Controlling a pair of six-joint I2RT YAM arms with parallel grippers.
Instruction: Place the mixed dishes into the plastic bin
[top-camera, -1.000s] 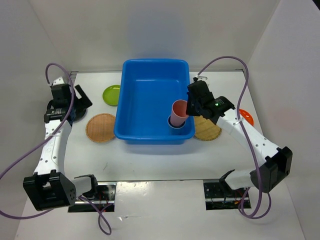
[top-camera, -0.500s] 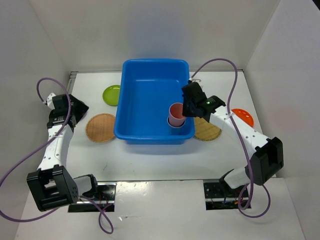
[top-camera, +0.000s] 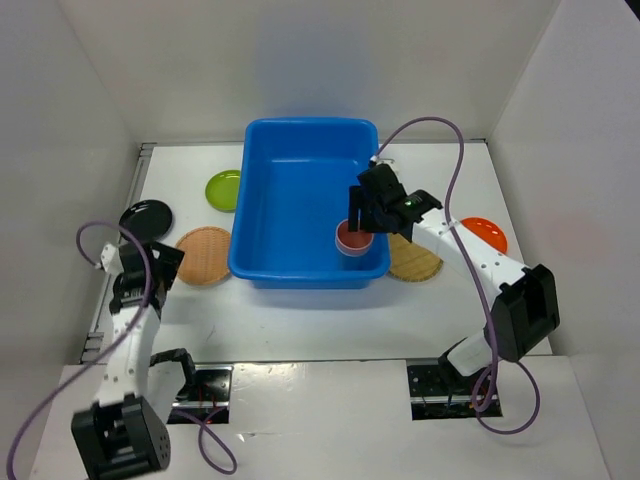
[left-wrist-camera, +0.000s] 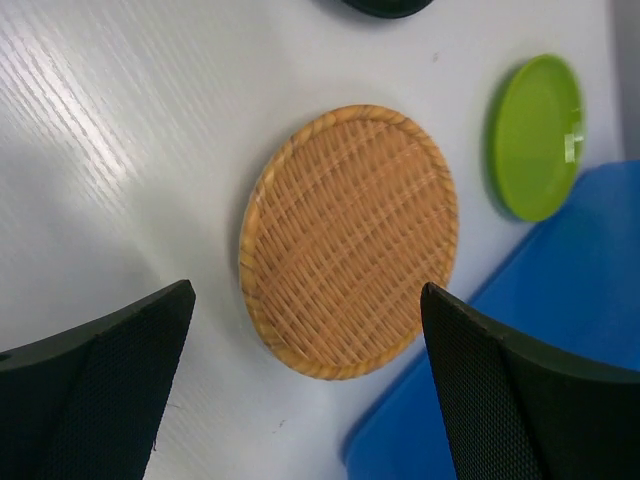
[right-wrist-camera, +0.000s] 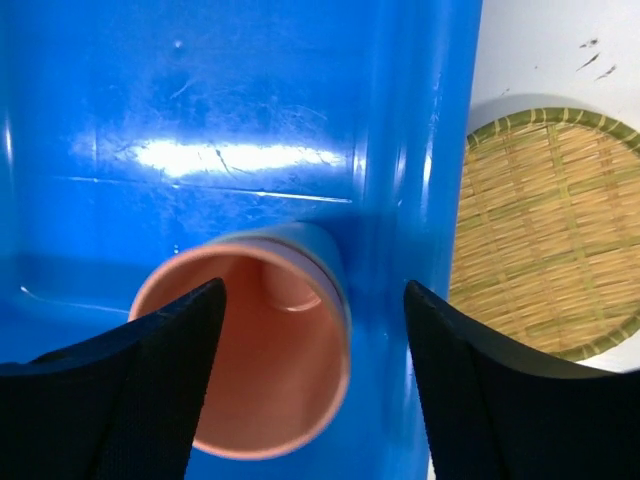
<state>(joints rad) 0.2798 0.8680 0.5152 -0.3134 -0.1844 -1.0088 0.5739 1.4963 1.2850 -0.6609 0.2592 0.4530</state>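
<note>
The woven plate's rim facing away from the bin has empty table beside it with room for a finger. My left gripper should lower to that rim before closing.
The blue plastic bin (top-camera: 300, 200) sits mid-table. A reddish-pink cup (top-camera: 351, 238) rests mouth-up in its near right corner; in the right wrist view the cup (right-wrist-camera: 245, 365) is below the open right gripper (right-wrist-camera: 312, 287), whose fingers do not touch it. My right gripper (top-camera: 362, 212) hangs over that corner. My left gripper (top-camera: 163, 263) is open, above the table by the left woven plate (top-camera: 203, 256), seen close as a woven plate (left-wrist-camera: 350, 240) beyond the left gripper (left-wrist-camera: 308, 292). A second woven plate (top-camera: 416, 260), an orange plate (top-camera: 487, 233), a lime-green plate (top-camera: 224, 188) and a black plate (top-camera: 146, 215) lie outside the bin.
White walls close in the table on three sides. The bin wall (right-wrist-camera: 420, 180) stands between the cup and the right woven plate (right-wrist-camera: 545, 230). In the left wrist view the green plate (left-wrist-camera: 538, 135) and the bin's corner (left-wrist-camera: 570, 330) lie past the woven plate.
The right gripper lowered into the bin, opened and let go of the cup, which now sits in the corner. The left arm drew back toward the near edge, uncovering the black plate.
</note>
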